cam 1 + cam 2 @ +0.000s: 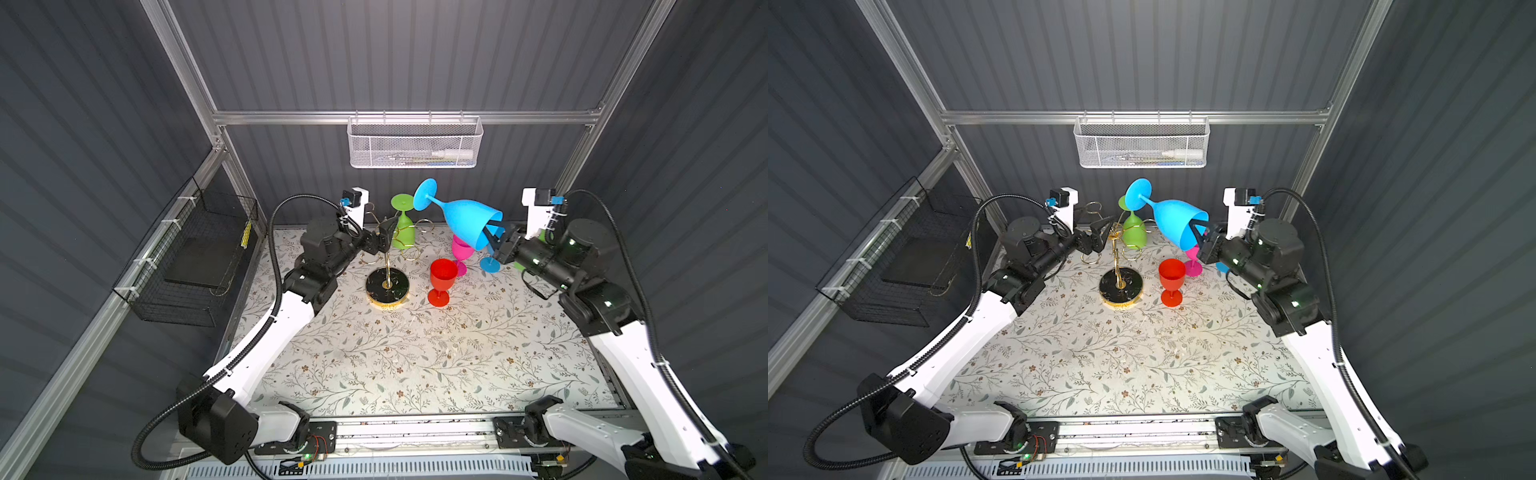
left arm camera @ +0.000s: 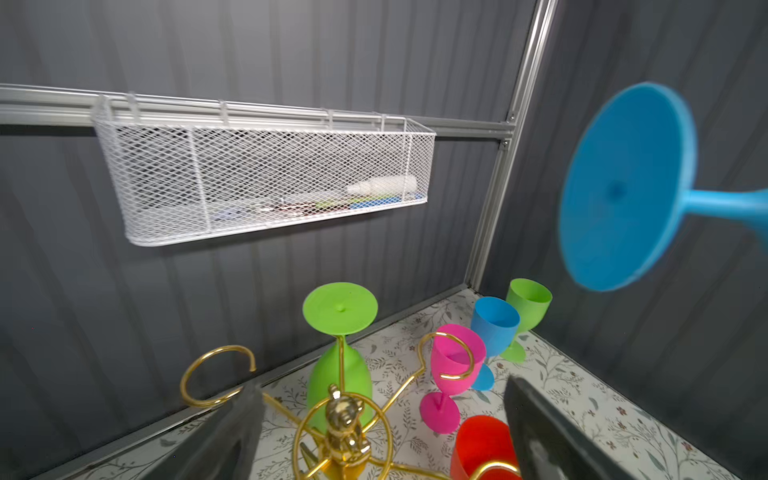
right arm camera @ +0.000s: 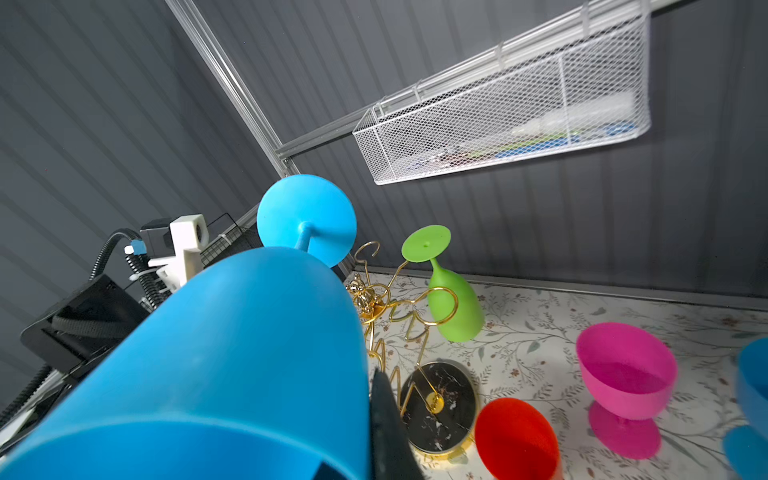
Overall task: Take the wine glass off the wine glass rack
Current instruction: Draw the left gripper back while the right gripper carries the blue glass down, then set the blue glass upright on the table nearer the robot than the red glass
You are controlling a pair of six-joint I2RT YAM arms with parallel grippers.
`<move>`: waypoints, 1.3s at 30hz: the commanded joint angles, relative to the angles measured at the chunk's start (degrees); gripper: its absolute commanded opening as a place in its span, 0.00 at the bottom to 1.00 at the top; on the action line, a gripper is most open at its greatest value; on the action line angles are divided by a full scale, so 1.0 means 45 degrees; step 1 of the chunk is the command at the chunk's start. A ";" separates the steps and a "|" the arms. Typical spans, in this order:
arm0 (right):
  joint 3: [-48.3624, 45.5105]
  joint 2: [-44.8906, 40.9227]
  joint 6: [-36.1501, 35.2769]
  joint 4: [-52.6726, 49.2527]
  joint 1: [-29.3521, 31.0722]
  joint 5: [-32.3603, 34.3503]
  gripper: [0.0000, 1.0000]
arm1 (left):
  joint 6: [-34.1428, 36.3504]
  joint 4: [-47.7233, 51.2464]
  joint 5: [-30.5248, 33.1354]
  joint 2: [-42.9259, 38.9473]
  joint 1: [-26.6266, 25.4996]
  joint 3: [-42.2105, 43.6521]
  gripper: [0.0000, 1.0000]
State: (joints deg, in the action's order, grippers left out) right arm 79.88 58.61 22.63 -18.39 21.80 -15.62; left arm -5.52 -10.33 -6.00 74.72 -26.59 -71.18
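Observation:
Bare tabletop near the red glass lies below and back from the right gripper, so the gripper needs to come back and down next, turn its glass upright and then release it.
The wine glass rack (image 1: 388,266), gold wire on a round black base (image 1: 1121,286), stands at the back of the table. A green wine glass (image 1: 404,232) hangs upside down from one of its loops. My left gripper (image 1: 384,237) is open, its fingers in the air above and to the left of the rack's gold top knob (image 2: 343,419) without touching it. My right gripper (image 1: 494,237) is shut on the rim of a blue wine glass (image 1: 465,220), one finger inside the bowl and one outside (image 3: 386,415). That glass is in the air to the right of the rack, tilted with its foot (image 2: 623,187) up and toward the rack.
Upright on the floral table stand a red glass (image 1: 441,278), a pink glass (image 1: 460,249), a second blue glass (image 1: 490,264) and a green one (image 2: 528,303) near the right arm. A white mesh basket (image 1: 415,143) hangs on the back rail, a black wire basket (image 1: 199,257) on the left.

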 commanded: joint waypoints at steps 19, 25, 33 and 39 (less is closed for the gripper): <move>-0.0155 0.0923 -0.1128 -1.1141 0.5589 0.6168 0.00 | -0.3109 -0.1777 0.2519 -0.1119 0.3483 0.2301 0.99; 0.0094 0.3401 -0.0317 -1.1435 0.5584 0.6443 0.00 | -0.3013 -0.1807 0.2800 -0.1405 0.3667 0.2566 1.00; 0.0717 0.6371 -0.0682 -1.0675 0.5536 0.6024 0.00 | -0.2682 -0.1671 0.3129 -0.1851 0.3799 0.2854 1.00; 0.1395 0.7853 -0.1156 -1.0347 0.5375 0.6112 0.00 | -0.2486 -0.1572 0.3207 -0.2031 0.3885 0.2923 1.00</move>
State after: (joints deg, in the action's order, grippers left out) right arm 83.79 92.51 18.61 -65.45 46.46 11.16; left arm -18.22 -16.75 7.38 66.96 -9.63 -58.74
